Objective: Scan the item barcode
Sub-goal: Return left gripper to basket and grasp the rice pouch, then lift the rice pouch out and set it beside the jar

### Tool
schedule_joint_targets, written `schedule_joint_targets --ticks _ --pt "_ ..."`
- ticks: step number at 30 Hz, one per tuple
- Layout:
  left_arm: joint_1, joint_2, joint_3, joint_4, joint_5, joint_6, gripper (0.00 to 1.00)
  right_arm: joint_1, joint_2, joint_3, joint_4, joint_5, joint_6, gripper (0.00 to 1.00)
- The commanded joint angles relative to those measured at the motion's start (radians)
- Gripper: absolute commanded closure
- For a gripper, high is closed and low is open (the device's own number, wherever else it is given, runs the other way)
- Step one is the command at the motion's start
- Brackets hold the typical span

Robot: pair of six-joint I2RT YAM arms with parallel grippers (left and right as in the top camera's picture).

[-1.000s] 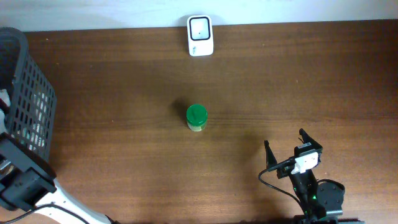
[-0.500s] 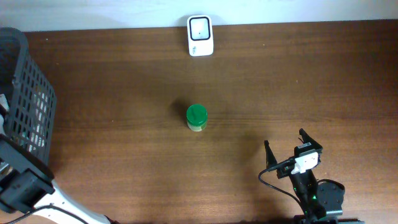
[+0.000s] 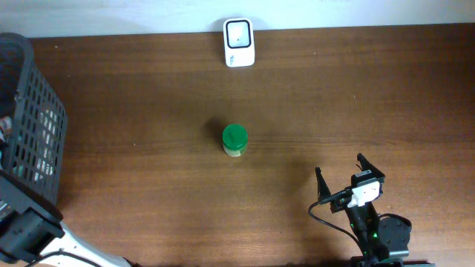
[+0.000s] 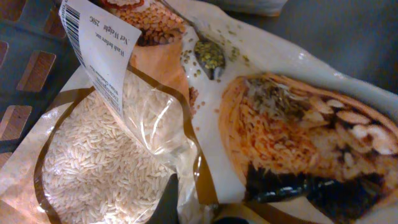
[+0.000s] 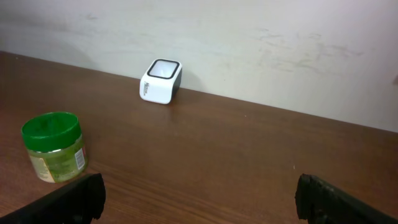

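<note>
Next, my left gripper lifts the bag over the basket's side, then lowers it onto the bare table between the basket (image 3: 37,126) and the green-lidded jar.
In the left wrist view, a clear bag of rice (image 4: 106,155) lies inside the basket, with a white barcode label (image 4: 93,56) standing up from its top. My left gripper (image 4: 196,214) is shut on a crumpled fold of the bag's clear plastic at the bottom of that view. In the overhead view the left arm (image 3: 22,230) shows, reaching into the black basket (image 3: 37,126). The white scanner (image 3: 239,42) stands at the table's far edge. My right gripper (image 3: 341,174) is open near the front right, holding nothing; both its fingertips (image 5: 74,199) show.
A green-lidded jar (image 3: 234,140) stands mid-table, also visible as the jar (image 5: 55,146) left of my right gripper. Printed food pictures are part of the rice bag in the basket. The scanner (image 5: 161,81) sits before the pale wall.
My left arm has shifted slightly down at the basket and its jaws have closed. The right arm, jar and scanner have not moved.
</note>
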Motion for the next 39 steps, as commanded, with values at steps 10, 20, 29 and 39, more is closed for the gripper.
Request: schedule_joint_targets --ticks 10,20,29,39 --pt "0.019 -0.296 0.126 -0.051 -0.003 -0.127 1.00 0.005 -0.005 -0.005 -0.004 0.002 -0.002 0.02" --pt "-0.053 -0.636 0.140 0.112 0.003 -0.233 1.00 0.005 -0.005 -0.005 -0.005 0.002 -0.002 0.02" --pt "-0.505 -0.800 0.140 0.089 0.002 -0.232 1.00 0.005 -0.005 -0.005 -0.005 0.002 -0.002 0.02" --pt "-0.941 -0.633 0.090 -0.436 -0.114 -0.419 1.00 0.005 -0.005 -0.005 -0.004 0.002 -0.002 0.02"
